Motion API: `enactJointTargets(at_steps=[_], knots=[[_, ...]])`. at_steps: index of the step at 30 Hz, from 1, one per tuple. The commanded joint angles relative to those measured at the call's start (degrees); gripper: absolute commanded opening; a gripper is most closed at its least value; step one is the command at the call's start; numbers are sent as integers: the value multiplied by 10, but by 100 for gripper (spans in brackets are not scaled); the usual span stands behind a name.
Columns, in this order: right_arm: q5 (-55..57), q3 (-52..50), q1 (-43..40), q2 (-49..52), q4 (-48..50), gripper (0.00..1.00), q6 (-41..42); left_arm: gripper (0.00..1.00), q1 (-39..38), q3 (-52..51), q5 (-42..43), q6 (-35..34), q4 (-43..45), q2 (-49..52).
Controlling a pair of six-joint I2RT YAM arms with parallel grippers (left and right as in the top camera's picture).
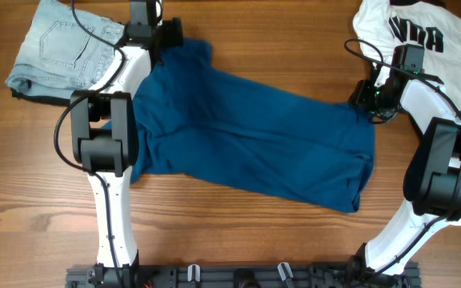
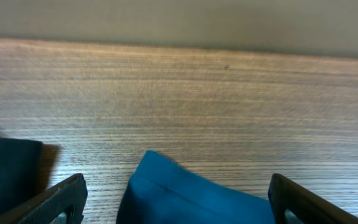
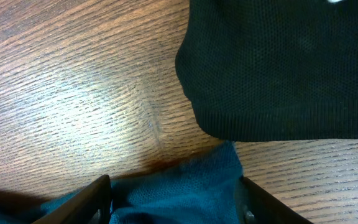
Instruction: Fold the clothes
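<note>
My left gripper should go down a little onto the shirt's far corner by the jeans [image 2: 156,185] and close, because the blue tip is between its open fingers.
A large dark-blue shirt [image 1: 246,132] lies spread across the middle of the table. My left gripper [image 1: 166,36] is open at its far left corner; in the left wrist view the blue corner [image 2: 185,196] lies between the open fingers [image 2: 176,202]. My right gripper [image 1: 370,100] is open at the shirt's far right corner, and the blue cloth [image 3: 191,186] sits between its fingers [image 3: 173,196]. A white shirt with black lettering [image 1: 446,40] lies at the far right. A black piece [image 3: 278,62] lies just beyond the right gripper.
Folded light-blue jeans [image 1: 62,44] lie at the far left, with a dark cloth [image 1: 30,92] under their near edge. A dark cloth [image 2: 5,174] shows left of the left fingers. The wooden table [image 1: 214,232] has its far edge [image 2: 179,46] just beyond the left gripper.
</note>
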Motion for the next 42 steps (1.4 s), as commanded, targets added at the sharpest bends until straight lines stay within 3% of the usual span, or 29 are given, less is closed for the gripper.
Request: enactJointTargets(at_steps=[1, 5, 6, 9, 12, 14, 16, 21, 26, 32, 42], knots=[[6, 6, 0, 8, -1, 63, 4, 91, 16, 11, 43, 7, 12, 33], [6, 6, 0, 8, -2, 63, 4, 79, 18, 11, 62, 7, 9, 50], [6, 6, 0, 8, -3, 63, 4, 72, 18, 11, 62, 7, 6, 50], [6, 6, 0, 8, -3, 63, 4, 44, 18, 11, 62, 7, 2, 51], [6, 6, 0, 8, -3, 63, 4, 5, 19, 11, 62, -1, 9, 52], [-3, 8, 0, 8, -2, 64, 5, 4, 20, 11, 70, -9, 27, 47], [-5, 15, -1, 5, -11, 78, 1, 4, 21, 12, 70, -9, 29, 29], [-5, 30, -14, -10, -22, 81, -15, 4, 19, 12, 70, -9, 2, -59], [46, 13, -11, -10, 10, 73, -53, 4, 19, 12, 70, -9, -48, -114], [17, 3, -10, -7, 33, 62, -77, 4, 19, 12, 70, -8, -86, -113], [-1, 3, 14, 13, 65, 55, -87, 4, 19, 12, 70, -8, -97, -113]])
